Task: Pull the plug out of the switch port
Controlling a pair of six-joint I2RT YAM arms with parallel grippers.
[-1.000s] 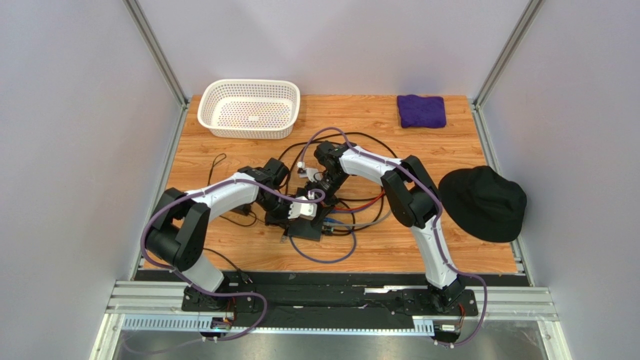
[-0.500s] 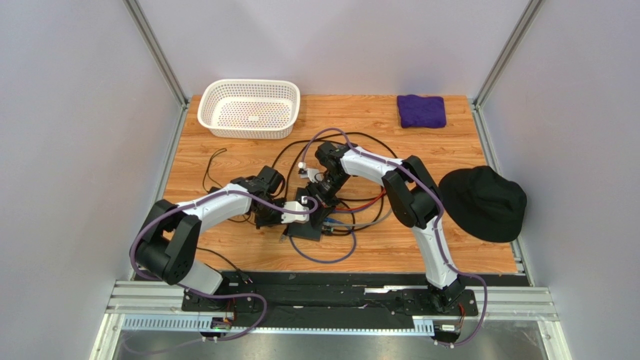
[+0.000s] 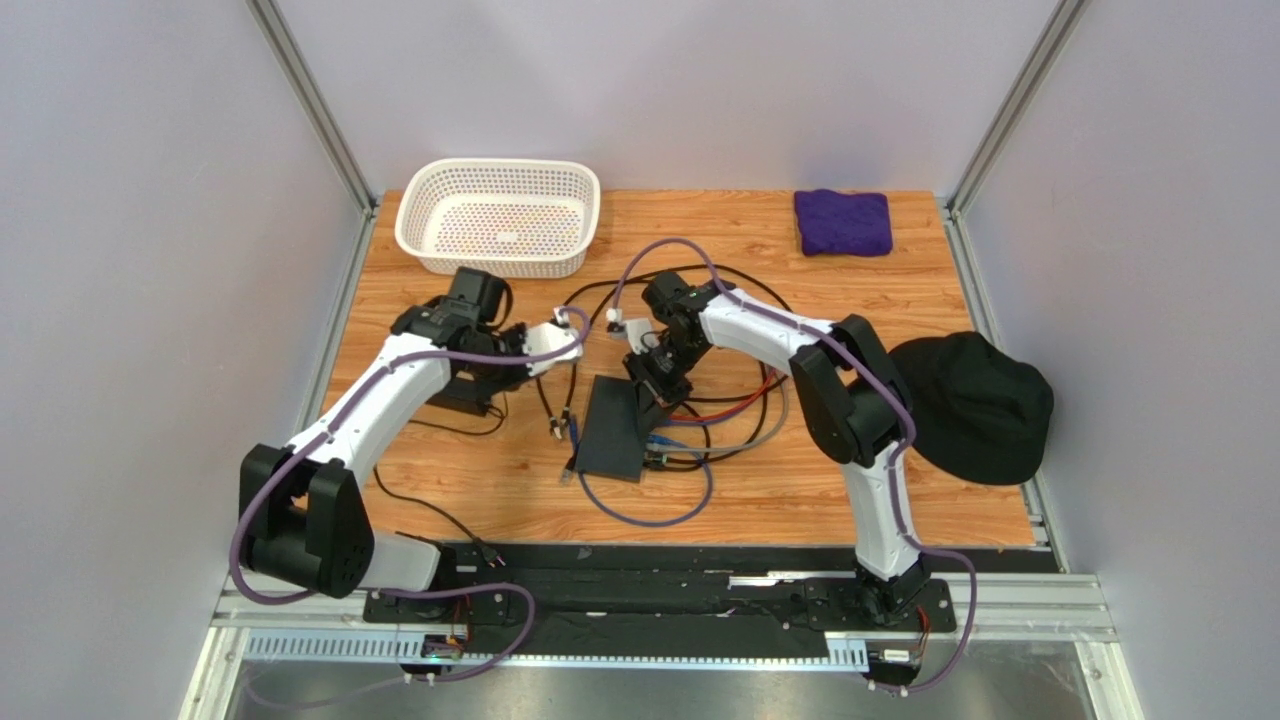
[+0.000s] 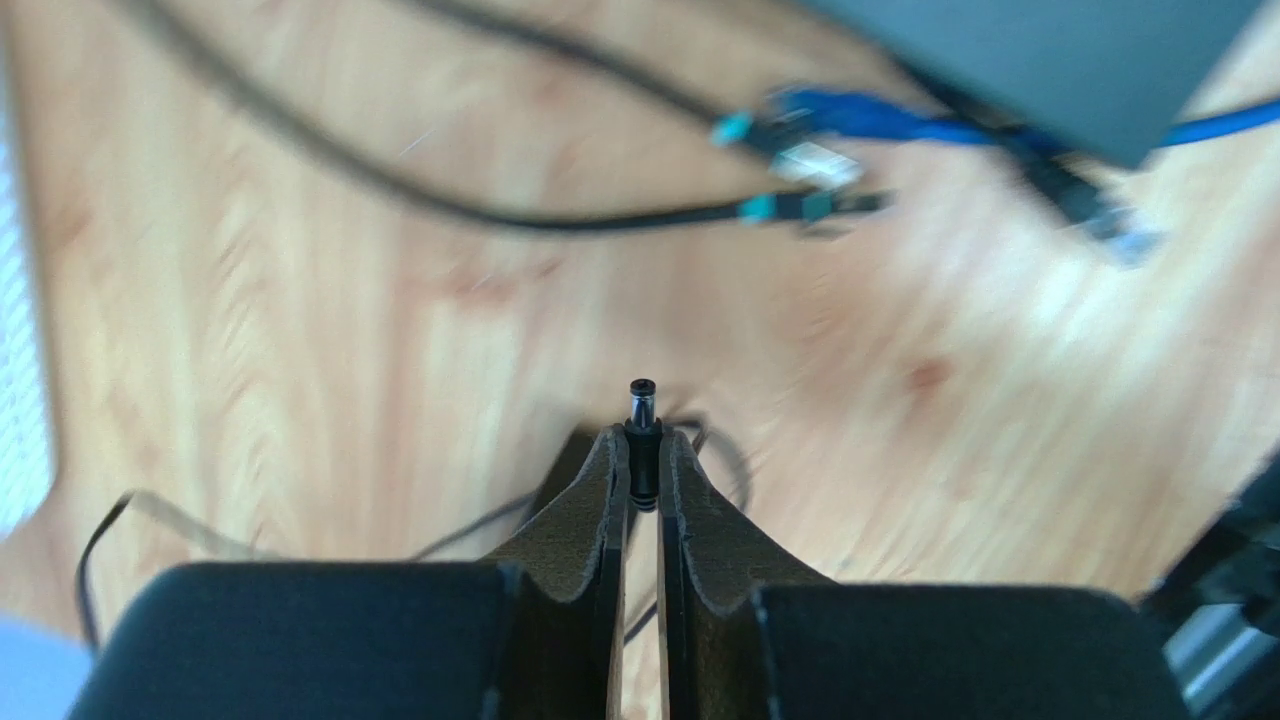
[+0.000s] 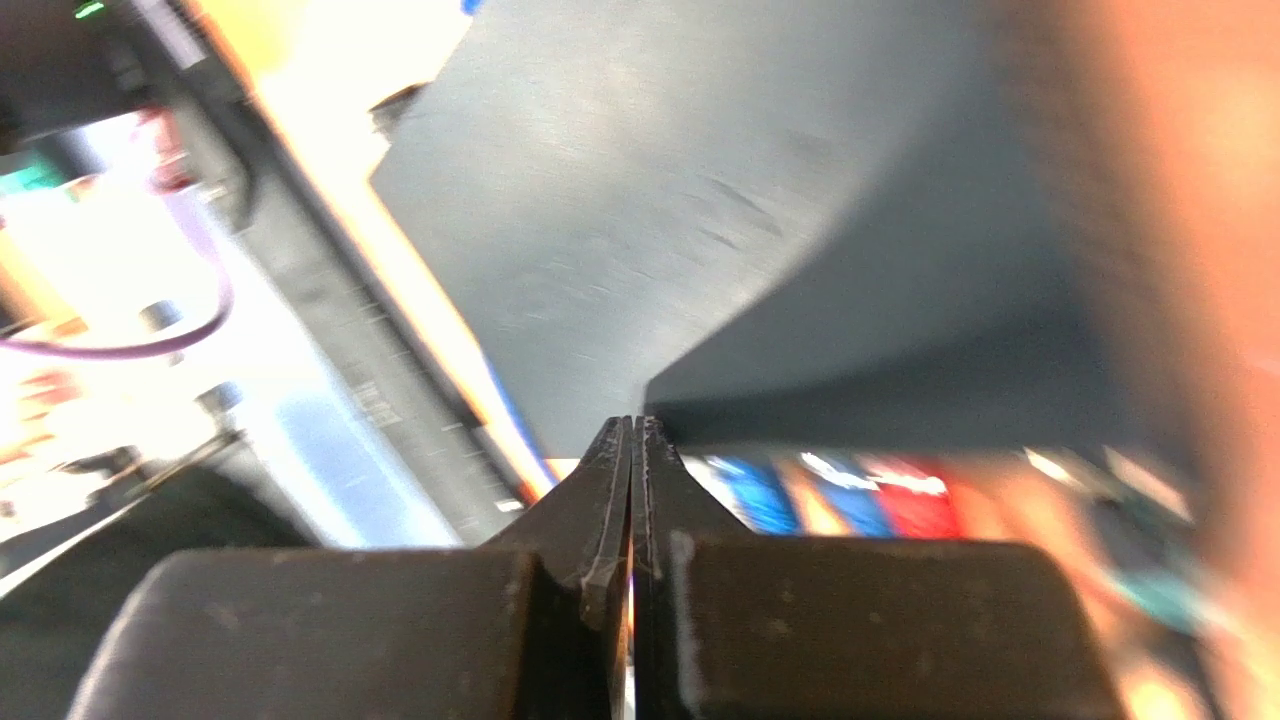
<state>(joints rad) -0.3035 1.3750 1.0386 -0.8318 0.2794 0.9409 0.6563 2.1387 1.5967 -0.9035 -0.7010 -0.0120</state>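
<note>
The metal tip of the barrel plug is free. I will next move my left gripper down and away from the switch, over the small black brick (image 3: 461, 395) (image 4: 570, 464), to release the plug.
The switch (image 3: 613, 428) is a flat black box at the middle of the table, with blue and red cables at its near right edge. It also shows in the left wrist view (image 4: 1052, 60) and the right wrist view (image 5: 721, 225). My left gripper (image 3: 567, 336) is to the left of the switch and apart from it. In the left wrist view it (image 4: 642, 450) is shut on a small black barrel plug (image 4: 642, 428), whose metal tip is free in the air. My right gripper (image 3: 657, 378) is shut and empty, with its tips (image 5: 633, 435) at the switch's right edge, by the cables.
Black, blue and red cables (image 3: 706, 435) loop around the switch. Loose blue connectors (image 4: 796, 143) lie on the wood. A small black brick (image 3: 469, 396) lies under my left arm. A white basket (image 3: 498, 215) stands back left, a purple cloth (image 3: 843, 221) back right and a black hat (image 3: 965, 402) right.
My left gripper has risen and moved back and to the left, away from the switch, with the plug in it. My right gripper has stayed at the switch.
</note>
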